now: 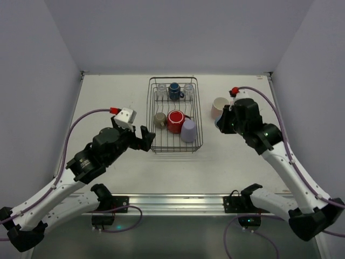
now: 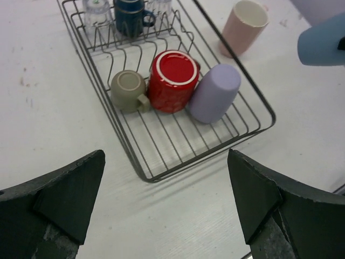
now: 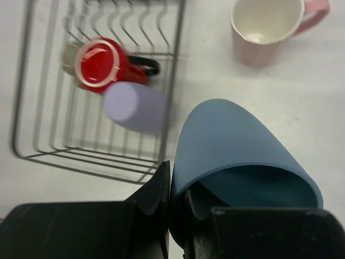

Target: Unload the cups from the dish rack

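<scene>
My right gripper is to bring the light blue cup down next onto the table beside the rack [image 1: 150, 116], on the near side of the pink cup, where the surface is empty.
The dish rack [image 1: 150, 116] holds a red cup [image 1: 176, 121], a lavender cup [image 1: 188, 130], an olive cup [image 1: 160, 120], a dark blue cup [image 1: 174, 90] and two clear glasses [image 1: 161, 88]. A pink cup [image 1: 219, 107] stands upright on the table right of the rack. My right gripper [image 3: 178, 189] is shut on the wall of a light blue cup [image 3: 237, 145], one finger inside it and one outside, held above the table beside the pink cup [image 3: 264, 29]. My left gripper [image 2: 167, 199] is open and holds nothing, just off the rack's near left corner [image 2: 215, 149].
White walls close in the table on the left, back and right. The lavender cup [image 2: 214, 93] lies tilted against the red one [image 2: 172, 80]. The rack's right rim [image 3: 173, 81] is close to the held cup.
</scene>
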`<state>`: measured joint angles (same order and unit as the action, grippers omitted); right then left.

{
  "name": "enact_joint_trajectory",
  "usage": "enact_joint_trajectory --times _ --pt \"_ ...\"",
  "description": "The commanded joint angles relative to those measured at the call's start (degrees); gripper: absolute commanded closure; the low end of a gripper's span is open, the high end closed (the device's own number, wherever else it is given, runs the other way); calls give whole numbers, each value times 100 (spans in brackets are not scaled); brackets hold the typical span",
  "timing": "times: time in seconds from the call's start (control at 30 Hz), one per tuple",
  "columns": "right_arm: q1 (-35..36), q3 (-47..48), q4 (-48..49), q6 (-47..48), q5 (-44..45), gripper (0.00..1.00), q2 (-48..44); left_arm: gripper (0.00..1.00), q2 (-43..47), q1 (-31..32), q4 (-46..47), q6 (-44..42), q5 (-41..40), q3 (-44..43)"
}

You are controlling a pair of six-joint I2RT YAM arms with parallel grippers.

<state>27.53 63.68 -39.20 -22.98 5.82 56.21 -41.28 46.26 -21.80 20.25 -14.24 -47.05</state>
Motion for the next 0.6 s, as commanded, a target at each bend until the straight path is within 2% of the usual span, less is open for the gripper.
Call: enact_joint_trajectory --times 0.0,0.3,0.57 --pt "-291 390 -800 645 114 100 697 0 -38 6 -140 -328 -711 213" --pt "-661 891 -669 1015 -81 100 2612 0 93 -3 -158 -540 -572 416" --pt "-661 997 -316 1068 -345 96 3607 0 -3 -3 -140 -548 -396 442"
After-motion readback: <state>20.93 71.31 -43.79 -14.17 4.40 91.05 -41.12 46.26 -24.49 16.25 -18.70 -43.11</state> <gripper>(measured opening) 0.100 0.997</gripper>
